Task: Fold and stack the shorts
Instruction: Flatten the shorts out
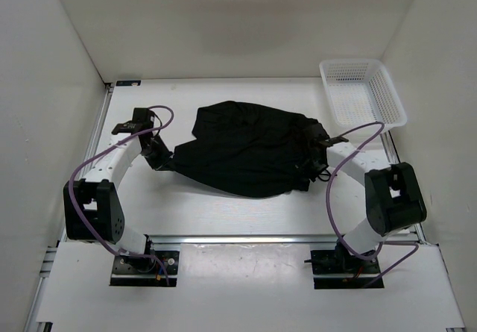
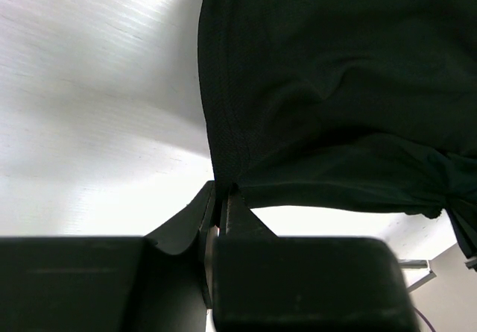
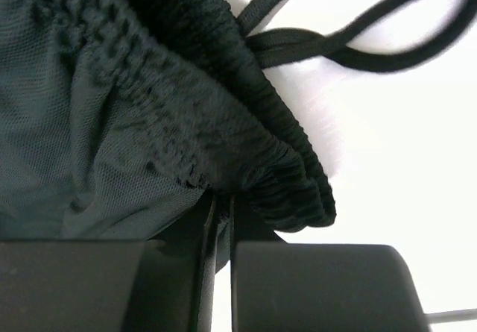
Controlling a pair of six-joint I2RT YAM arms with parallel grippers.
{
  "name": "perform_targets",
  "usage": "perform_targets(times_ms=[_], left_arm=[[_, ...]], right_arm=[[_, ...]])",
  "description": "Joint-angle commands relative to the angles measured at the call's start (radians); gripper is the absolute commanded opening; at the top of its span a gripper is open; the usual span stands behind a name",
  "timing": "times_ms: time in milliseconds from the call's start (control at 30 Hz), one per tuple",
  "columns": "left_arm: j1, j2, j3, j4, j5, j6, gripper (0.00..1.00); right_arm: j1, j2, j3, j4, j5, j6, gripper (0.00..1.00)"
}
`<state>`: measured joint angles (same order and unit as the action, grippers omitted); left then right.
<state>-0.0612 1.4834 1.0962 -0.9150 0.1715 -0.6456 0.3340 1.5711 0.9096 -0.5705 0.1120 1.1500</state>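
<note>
The shorts (image 1: 246, 149) are creased and sagging, so my left gripper should next lift the corner of the shorts' hem, then lay that corner back and down toward the near edge of the table.
The black shorts (image 1: 246, 149) lie spread across the middle of the table, between the two arms. My left gripper (image 1: 165, 159) is shut on the hem corner at their left end; in the left wrist view the stitched hem of the shorts (image 2: 223, 138) runs down into the closed left gripper (image 2: 223, 195). My right gripper (image 1: 319, 151) is shut on the elastic waistband at their right end. In the right wrist view the ribbed waistband (image 3: 246, 116) bunches into the right gripper (image 3: 222, 198). The thin drawstring (image 3: 335, 45) loops on the table beyond it.
A white mesh basket (image 1: 363, 92) stands at the back right, just beyond the right gripper. White walls close in the table on the left, back and right. Purple cables arc over both arms.
</note>
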Motion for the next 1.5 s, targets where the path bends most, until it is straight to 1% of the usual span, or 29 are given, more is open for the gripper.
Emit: perform_targets(times_ms=[0,100,200,233,300,333,367,400,467,500,567,633,700,733,767,833,867,933,967,1033,1067,1133,1200,1233,1300,1333,1367,1400,1467], left_arm=[[-0.005,-0.011,0.063,0.010,-0.012,0.009,0.10],[-0.005,0.032,0.111,0.010,0.011,0.000,0.10],[-0.005,0.098,0.244,0.001,0.023,-0.009,0.10],[-0.005,0.119,0.345,-0.018,0.023,-0.009,0.10],[-0.005,0.168,0.479,-0.085,0.023,-0.009,0.10],[-0.005,0.210,0.619,-0.111,0.013,-0.009,0.10],[-0.005,0.227,0.687,-0.133,0.013,-0.018,0.10],[-0.005,0.239,0.753,-0.169,0.003,-0.019,0.10],[0.004,0.259,0.908,-0.192,0.003,-0.048,0.10],[0.004,0.259,0.942,-0.193,0.022,-0.048,0.10],[0.017,0.232,0.978,-0.182,0.031,-0.071,0.10],[0.017,0.192,0.934,-0.159,0.031,-0.071,0.10],[0.017,0.103,0.779,-0.111,0.020,-0.081,0.10],[0.017,0.071,0.716,-0.099,0.011,-0.094,0.10],[0.017,0.004,0.579,-0.070,0.011,-0.094,0.10],[0.017,-0.064,0.432,-0.061,-0.007,-0.094,0.10],[0.017,-0.128,0.289,-0.047,-0.007,-0.094,0.10],[0.017,-0.194,0.150,-0.035,-0.036,-0.103,0.10],[0.017,-0.251,0.026,-0.035,-0.046,-0.103,0.10],[0.017,-0.297,-0.079,-0.021,-0.046,-0.126,0.10],[0.017,-0.322,-0.154,-0.012,-0.046,-0.137,0.10],[0.017,-0.322,-0.197,-0.012,-0.056,-0.137,0.10],[0.017,-0.310,-0.219,-0.012,-0.067,-0.137,0.10],[0.026,-0.301,-0.219,-0.012,-0.067,-0.137,0.15],[0.026,-0.270,-0.205,-0.012,-0.067,-0.115,0.32],[0.026,-0.261,-0.194,-0.012,-0.067,-0.115,0.73],[0.026,-0.261,-0.184,-0.012,-0.067,-0.106,0.89],[0.026,-0.252,-0.155,-0.012,-0.067,-0.097,0.99],[0.026,-0.252,-0.112,-0.021,-0.085,-0.088,0.99]], right_arm=[[-0.006,-0.078,0.072,-0.048,0.078,-0.067,0.00],[-0.006,-0.097,0.167,-0.060,0.117,-0.157,0.00],[-0.038,-0.042,0.306,-0.060,0.117,-0.283,0.00],[-0.059,-0.005,0.437,-0.086,0.117,-0.309,0.00],[-0.078,0.018,0.585,-0.098,0.117,-0.358,0.00],[-0.088,0.018,0.654,-0.107,0.117,-0.412,0.00],[-0.089,0.027,0.786,-0.108,0.117,-0.438,0.00],[-0.089,0.027,0.846,-0.108,0.117,-0.464,0.00],[-0.098,0.018,0.943,-0.108,0.107,-0.538,0.00],[-0.098,-0.006,0.990,-0.095,0.086,-0.559,0.00],[-0.098,-0.058,0.959,-0.025,0.062,-0.614,0.00],[-0.098,-0.175,0.782,0.049,0.026,-0.636,0.00],[-0.098,-0.300,0.634,0.125,-0.011,-0.636,0.00],[-0.098,-0.342,0.482,0.138,-0.011,-0.636,0.00],[-0.089,-0.424,0.404,0.150,-0.024,-0.636,0.00],[-0.064,-0.508,0.252,0.150,-0.044,-0.636,0.00],[-0.044,-0.587,0.107,0.150,-0.060,-0.636,0.00],[-0.023,-0.663,-0.028,0.121,-0.096,-0.616,0.00],[-0.013,-0.724,-0.087,0.100,-0.124,-0.571,0.00],[-0.001,-0.772,-0.225,0.022,-0.153,-0.523,0.25],[0.008,-0.807,-0.254,-0.039,-0.166,-0.486,0.47],[0.008,-0.847,-0.281,-0.103,-0.135,-0.440,0.55],[0.008,-0.858,-0.281,-0.153,-0.108,-0.400,0.57],[0.008,-0.858,-0.261,-0.164,-0.094,-0.391,0.57],[-0.004,-0.835,-0.238,-0.164,-0.084,-0.391,0.57],[-0.013,-0.789,-0.224,-0.175,-0.084,-0.391,0.57],[-0.013,-0.761,-0.212,-0.175,-0.084,-0.391,0.55],[-0.022,-0.705,-0.187,-0.164,-0.084,-0.401,0.55],[-0.023,-0.653,-0.166,-0.144,-0.103,-0.401,0.54]])
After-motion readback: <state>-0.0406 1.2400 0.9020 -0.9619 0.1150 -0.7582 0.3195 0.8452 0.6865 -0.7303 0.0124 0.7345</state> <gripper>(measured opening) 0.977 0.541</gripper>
